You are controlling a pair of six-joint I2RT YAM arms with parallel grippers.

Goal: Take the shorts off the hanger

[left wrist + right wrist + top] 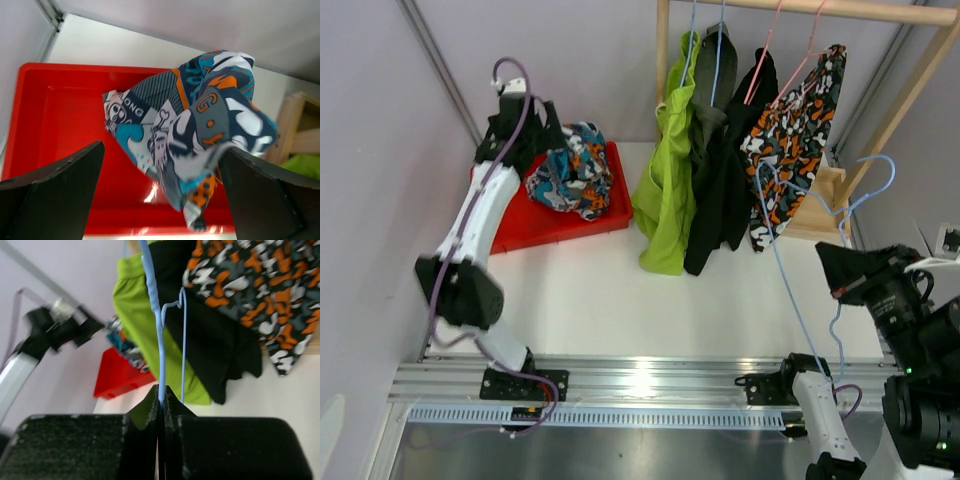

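I will move my right gripper outward next, to the right end of the bar past the orange-black-white patterned shorts, because the bar is bare there and the blue wire hanger [790,290] is empty.
The teal-orange-white patterned shorts [575,172] lie bunched over the red tray [535,225] at the back left. My left gripper [546,138] is over them with its jaws wide apart; in the left wrist view the shorts [200,130] sit between the fingers and touch the right fingertip [235,160]. My right gripper [836,264] is shut on an empty blue wire hanger [790,290], seen pinched in the right wrist view [152,315]. Lime green [665,190], dark grey-olive [708,112], black [725,185] and orange-black-white patterned shorts [798,125] hang on the wooden rack.
The wooden rack's rail [840,10] and slanted leg [910,90] stand at the back right, its base [820,210] on the white table. Grey walls close in the left and back. A metal rail [640,385] runs along the near edge.
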